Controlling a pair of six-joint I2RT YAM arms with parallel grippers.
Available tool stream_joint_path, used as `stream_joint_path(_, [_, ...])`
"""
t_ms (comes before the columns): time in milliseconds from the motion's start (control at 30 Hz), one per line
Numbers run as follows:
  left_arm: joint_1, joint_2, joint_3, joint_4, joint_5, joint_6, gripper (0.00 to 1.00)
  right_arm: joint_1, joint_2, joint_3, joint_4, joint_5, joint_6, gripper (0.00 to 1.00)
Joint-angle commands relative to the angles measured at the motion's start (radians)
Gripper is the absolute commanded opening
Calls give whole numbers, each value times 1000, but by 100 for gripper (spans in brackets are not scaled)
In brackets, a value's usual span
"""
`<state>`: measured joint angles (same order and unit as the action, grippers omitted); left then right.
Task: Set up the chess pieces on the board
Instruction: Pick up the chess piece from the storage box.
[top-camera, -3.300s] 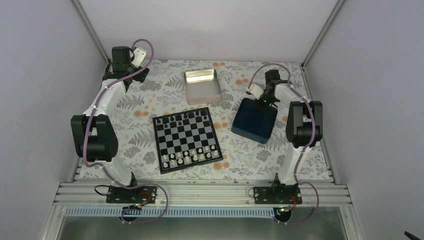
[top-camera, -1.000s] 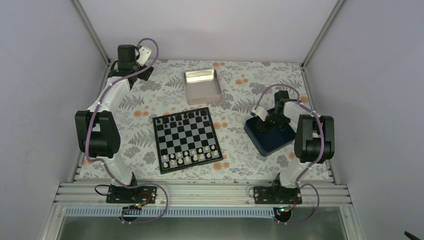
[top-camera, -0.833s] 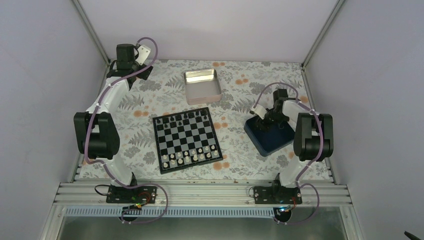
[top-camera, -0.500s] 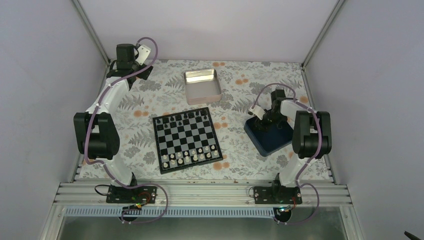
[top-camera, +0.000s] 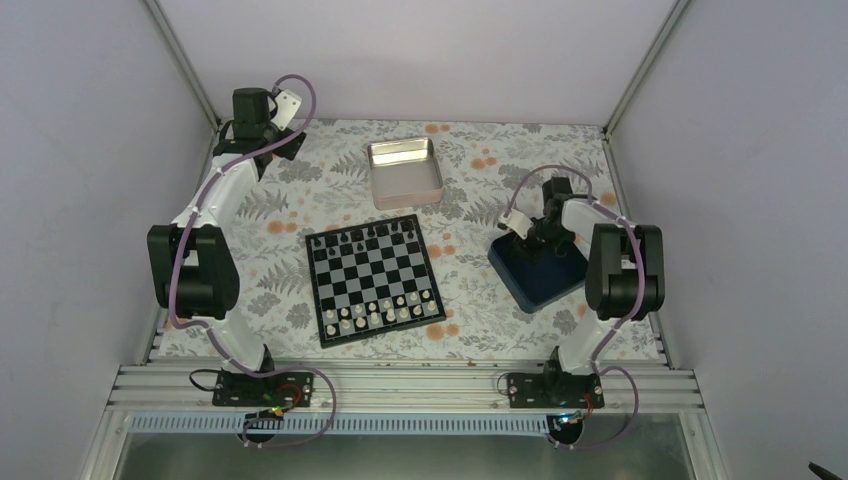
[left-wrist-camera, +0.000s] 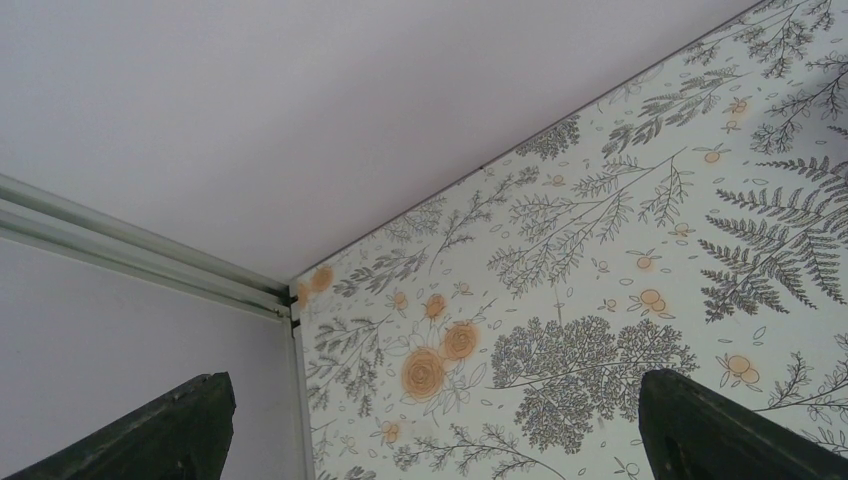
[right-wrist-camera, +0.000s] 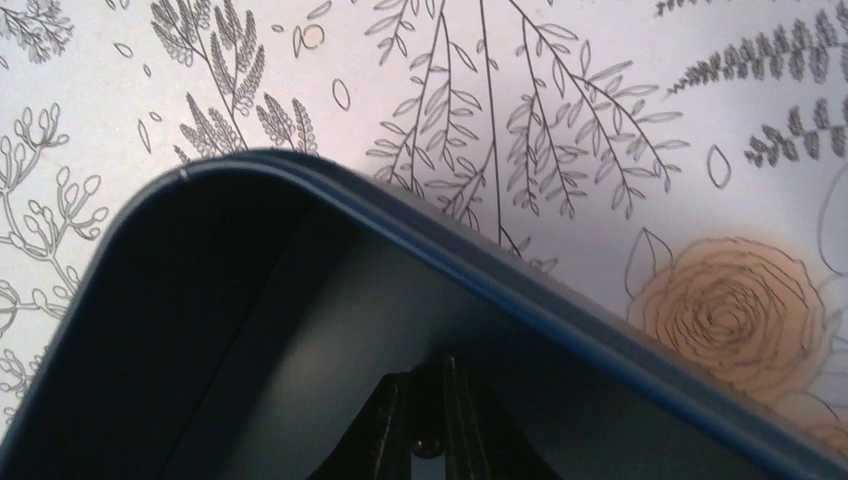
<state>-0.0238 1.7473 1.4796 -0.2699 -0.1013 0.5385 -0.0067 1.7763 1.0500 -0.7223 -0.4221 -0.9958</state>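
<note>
The robot's right gripper should move up from the box (top-camera: 545, 275), go left in the top view, then go down onto a light square in front of the black pieces, since that square is bare.
The board (top-camera: 373, 278) lies mid-table. Several black chess pieces (top-camera: 372, 236) stand along its far edge and cream-white chessmen (top-camera: 385, 315) fill its near rows. My right gripper (top-camera: 531, 240) reaches down into the navy blue box (top-camera: 545, 275). In the right wrist view its fingers (right-wrist-camera: 428, 378) are nearly together inside the box, shut on a small dark rounded piece (right-wrist-camera: 426, 446) that is too dim to identify. My left gripper (top-camera: 283, 147) is at the far left corner. In the left wrist view (left-wrist-camera: 432, 388) it is wide open and empty above the cloth.
A shiny metal tin (top-camera: 404, 172) sits behind the board. The blue box wall (right-wrist-camera: 560, 300) rises close in front of my right fingers. The enclosure's post and walls (left-wrist-camera: 150, 262) stand just beyond my left gripper. The flowered cloth (top-camera: 470, 215) covers the table.
The blue box has slid nearer and to the right and turned since the earliest frame. My right gripper has shifted slightly within it over the last second. The left arm has barely moved.
</note>
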Motion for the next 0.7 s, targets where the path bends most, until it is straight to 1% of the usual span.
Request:
stream_joint_path(0, [-1,-31,-10,11,7,5,100,8,-62,53,-63,56,11,7])
stream_joint_path(200, [5,-39,13,3,9,34,100,33,-83,208,-219,109,26,6])
stream_joint_path(367, [23,-43,48,-15,44,40,100,115,-80,343,-295,140,62,6])
stream_joint_path(533, [38,-49,50,-12,95,29,100,259,-13,517,-337,127,111,5])
stream_joint_path(667, [40,-64,29,12,124,11,100,404,70,624,-333,113,147,5])
